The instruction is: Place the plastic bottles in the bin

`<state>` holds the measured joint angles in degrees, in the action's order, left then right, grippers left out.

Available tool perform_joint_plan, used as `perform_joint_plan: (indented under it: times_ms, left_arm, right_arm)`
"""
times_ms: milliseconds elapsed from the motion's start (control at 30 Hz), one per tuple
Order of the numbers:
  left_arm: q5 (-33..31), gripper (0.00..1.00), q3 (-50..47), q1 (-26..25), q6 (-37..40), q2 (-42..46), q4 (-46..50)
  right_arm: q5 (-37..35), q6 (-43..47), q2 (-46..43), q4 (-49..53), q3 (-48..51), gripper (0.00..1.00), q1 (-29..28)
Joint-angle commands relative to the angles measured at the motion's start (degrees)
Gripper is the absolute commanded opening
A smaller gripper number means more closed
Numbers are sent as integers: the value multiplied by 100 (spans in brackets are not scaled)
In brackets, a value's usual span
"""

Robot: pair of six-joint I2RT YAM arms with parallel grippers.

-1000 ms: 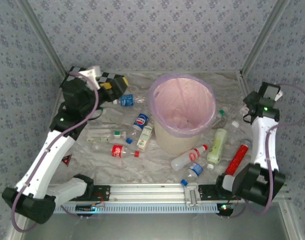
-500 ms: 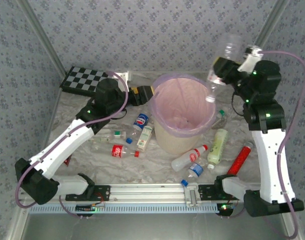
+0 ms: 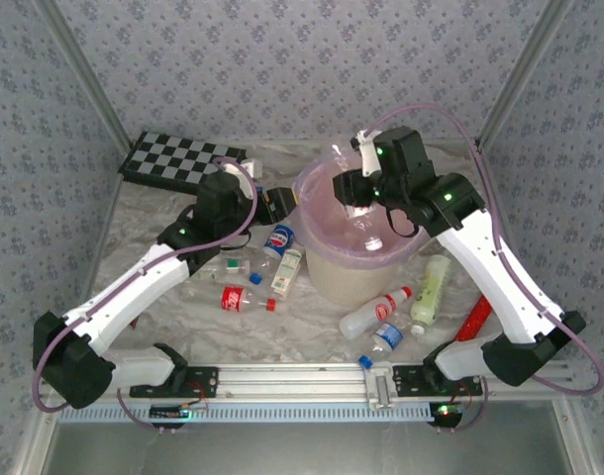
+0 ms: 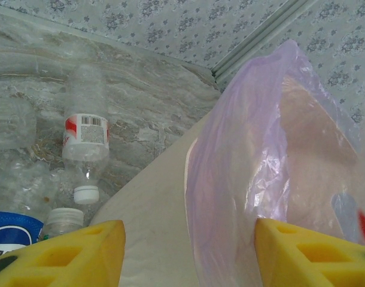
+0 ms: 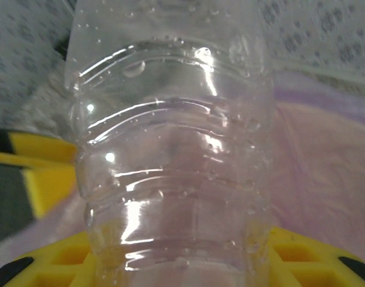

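The bottle's cap already points down into the bag, so next I need to lower my right gripper toward the bag (image 3: 353,230) (image 5: 317,179) and then open its fingers to let go of the bottle.
The bin (image 3: 327,272), a cream bucket lined with a pink bag, stands mid-table. My right gripper (image 3: 364,191) hangs over its mouth, shut on a clear plastic bottle (image 3: 368,224) that points cap-down into the bag. That ribbed bottle (image 5: 170,149) sits between the yellow fingers of the right gripper (image 5: 182,266). My left gripper (image 3: 279,203) is at the bin's left rim, open, its yellow fingertips (image 4: 63,251) straddling the bin (image 4: 152,221) wall and bag without touching. Loose bottles lie around: a blue-labelled one (image 3: 278,240), a red-labelled one (image 3: 245,299), a clear one (image 4: 85,134).
Right of the bin lie a clear red-labelled bottle (image 3: 374,312), a pale green one (image 3: 431,287), a red one (image 3: 472,315) and a small blue-capped one (image 3: 381,339). A chequered board (image 3: 178,160) lies at the back left. Patterned walls close in three sides.
The right arm swung left and up, bringing the clear bottle over the bin's mouth. The left gripper moved right to the bin's rim and its jaws narrowed.
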<state>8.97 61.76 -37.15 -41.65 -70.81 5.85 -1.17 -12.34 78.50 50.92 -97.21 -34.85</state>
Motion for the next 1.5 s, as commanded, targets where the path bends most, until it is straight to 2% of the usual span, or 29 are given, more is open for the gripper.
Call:
perform_joint_plan:
  times_ms: [0,167,400,533,667,867,1067,1167,1300,1467]
  left_arm:
    - [17,59,-23,-27,-88,124,-296]
    - [17,59,-22,-34,-104,45,-347]
    - [39,59,-23,-30,-142,-95,-439]
    - [0,59,2,-30,-129,-159,-462]
    - [-18,60,40,-27,-88,-252,-453]
    - [65,60,158,-28,-114,-475,-453]
    - [8,61,296,-21,34,-477,-300]
    - [-126,65,463,38,244,-304,-57]
    - [-407,71,836,143,582,-22,429]
    - [-968,72,1355,26,970,91,951]
  right_arm:
    - [-431,162,102,736,150,38,-39]
    - [-469,13,313,961,543,39,-39]
    - [-447,-183,948,705,919,44,5]
    - [-567,-319,1357,495,1023,52,5]
    - [-648,-377,1537,35,1295,64,12]
    - [-508,-380,1281,-456,1674,80,157]
    - [-367,-108,868,-73,1329,93,255]
    - [-217,-17,522,162,994,100,304]
    - [-67,4,97,548,448,100,352]
    - [-112,-131,-290,965,65,100,715]
